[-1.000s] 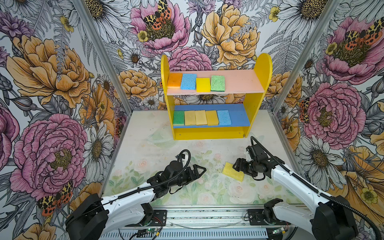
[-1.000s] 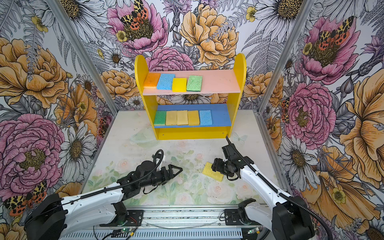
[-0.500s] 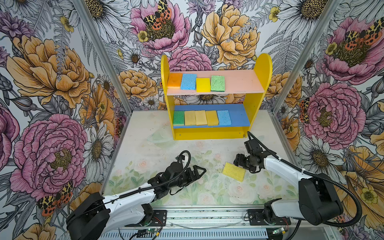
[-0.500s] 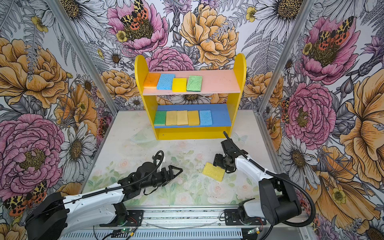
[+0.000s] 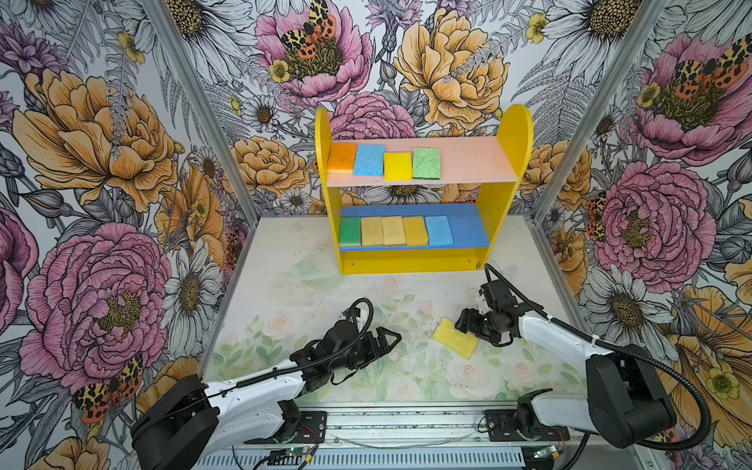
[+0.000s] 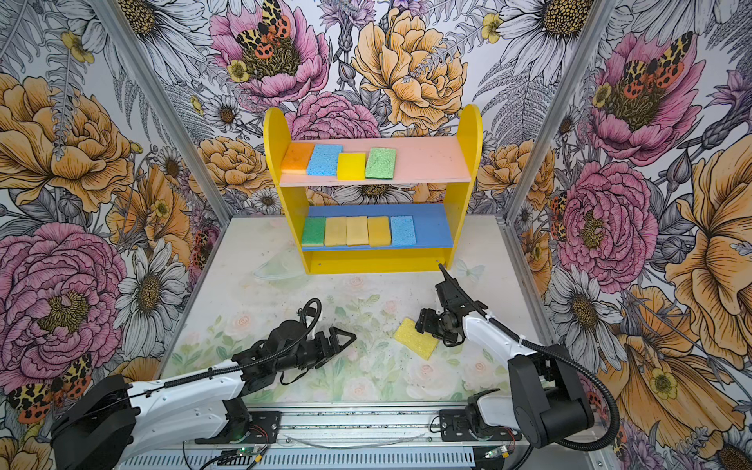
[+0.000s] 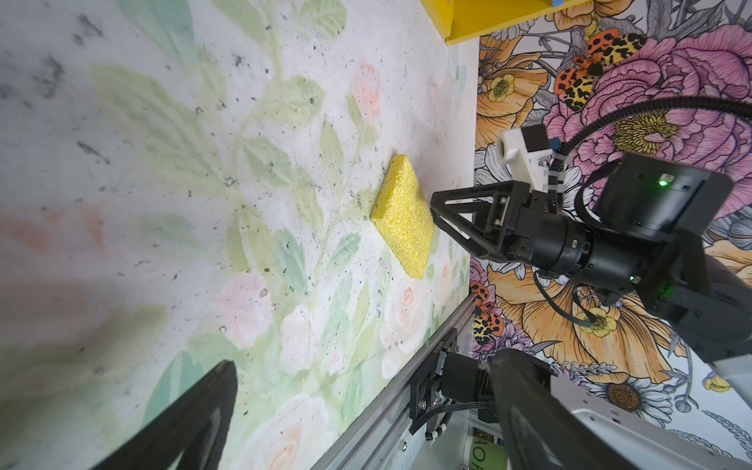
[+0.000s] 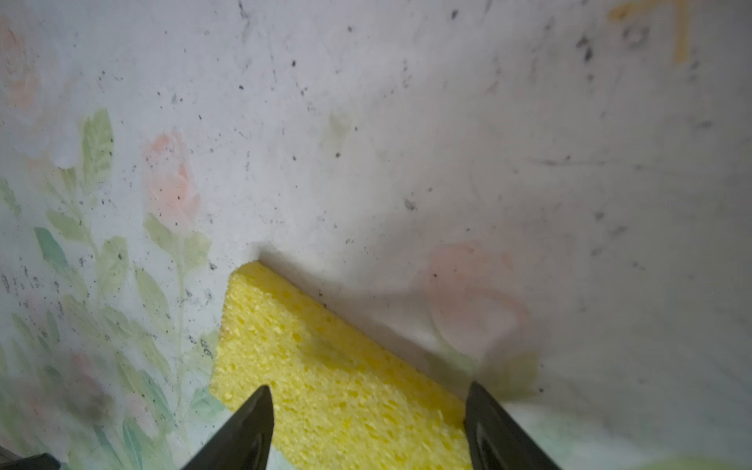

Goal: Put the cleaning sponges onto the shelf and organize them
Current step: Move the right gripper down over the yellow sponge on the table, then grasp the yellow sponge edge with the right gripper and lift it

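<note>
The open left gripper faces the sponge's other end, so the right gripper should next ease back along the sponge's edge and close on the sponge's corner farthest from the left gripper.
One bright yellow sponge (image 5: 455,337) (image 6: 416,338) lies flat on the table, in front of the right half of the shelf (image 5: 504,195) (image 6: 464,162). My right gripper (image 5: 464,325) (image 6: 423,323) (image 8: 368,386) is open and low at the sponge's right end. One finger (image 8: 244,431) stands over the sponge (image 8: 325,366), the other at its edge. The left wrist view shows that sponge (image 7: 403,228) resting on the table. My left gripper (image 5: 388,341) (image 6: 346,339) (image 7: 362,407) is open and empty, left of the sponge. Several sponges lie in rows on the pink board (image 5: 472,158) and blue board (image 5: 468,228).
Floral walls close in the table (image 5: 305,293) on three sides. A metal rail (image 5: 407,423) with both arm bases runs along the front edge. The right parts of both shelf boards are bare.
My right arm has raised its elbow and turned its wrist, while its gripper stays at the yellow sponge. The sponge has turned slightly clockwise, and the left arm has hardly moved.
</note>
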Motion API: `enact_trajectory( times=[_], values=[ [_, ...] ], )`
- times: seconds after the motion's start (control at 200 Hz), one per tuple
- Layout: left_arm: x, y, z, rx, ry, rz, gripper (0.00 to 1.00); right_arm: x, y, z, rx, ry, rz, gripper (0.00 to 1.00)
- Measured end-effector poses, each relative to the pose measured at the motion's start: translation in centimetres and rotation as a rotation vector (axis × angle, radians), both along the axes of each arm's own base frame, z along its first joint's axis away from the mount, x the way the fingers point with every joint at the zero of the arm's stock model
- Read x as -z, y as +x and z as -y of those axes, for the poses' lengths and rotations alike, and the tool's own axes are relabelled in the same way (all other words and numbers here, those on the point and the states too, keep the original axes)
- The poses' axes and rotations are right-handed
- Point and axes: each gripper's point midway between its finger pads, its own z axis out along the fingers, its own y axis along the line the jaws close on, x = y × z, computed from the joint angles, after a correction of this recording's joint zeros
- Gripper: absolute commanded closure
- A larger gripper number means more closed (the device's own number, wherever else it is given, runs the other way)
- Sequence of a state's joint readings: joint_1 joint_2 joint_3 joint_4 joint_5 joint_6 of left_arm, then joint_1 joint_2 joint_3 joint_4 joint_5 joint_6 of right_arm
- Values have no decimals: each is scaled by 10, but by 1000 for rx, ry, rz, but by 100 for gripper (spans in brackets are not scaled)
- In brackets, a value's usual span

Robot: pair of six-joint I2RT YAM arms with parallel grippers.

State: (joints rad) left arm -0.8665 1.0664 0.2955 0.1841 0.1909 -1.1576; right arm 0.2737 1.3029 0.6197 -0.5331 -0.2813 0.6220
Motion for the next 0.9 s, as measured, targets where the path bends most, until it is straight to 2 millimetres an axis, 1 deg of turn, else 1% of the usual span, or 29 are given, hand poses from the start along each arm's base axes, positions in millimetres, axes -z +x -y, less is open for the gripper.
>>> enact_trajectory(
  times=[0.055, 0.115, 0.215, 0.26, 0.365, 0.495, 0.61, 0.725, 0.825, 0.9],
  values=[
    [6, 0, 0, 0, 16, -13, 1, 1, -7, -6, -11, 16, -11, 24],
    [14, 0, 0, 1, 34, -29, 1, -2, -18, -21, -50, 41, -16, 24],
    [21, 0, 0, 1, 49, -42, 1, -16, -34, -50, -139, 106, -1, 24],
    [23, 0, 1, 1, 51, -44, 1, -21, -37, -57, -159, 126, 11, 24],
    [27, 1, 3, 7, 52, -50, 1, -23, -35, -57, -152, 127, 24, 24],
    [30, 1, 6, 14, 51, -56, 1, -10, -36, -53, -146, 82, -7, 29],
    [25, 2, 7, 12, 33, -50, 1, 2, -38, -51, -152, 37, -33, 34],
    [18, 2, 8, 8, 11, -41, 1, 7, -39, -49, -157, 9, -41, 38],
    [10, 3, 9, 5, -10, -29, 1, 9, -38, -50, -166, -5, -33, 44],
    [8, 3, 9, 4, -16, -24, 1, 11, -38, -51, -177, -16, -25, 52]
  ],
)
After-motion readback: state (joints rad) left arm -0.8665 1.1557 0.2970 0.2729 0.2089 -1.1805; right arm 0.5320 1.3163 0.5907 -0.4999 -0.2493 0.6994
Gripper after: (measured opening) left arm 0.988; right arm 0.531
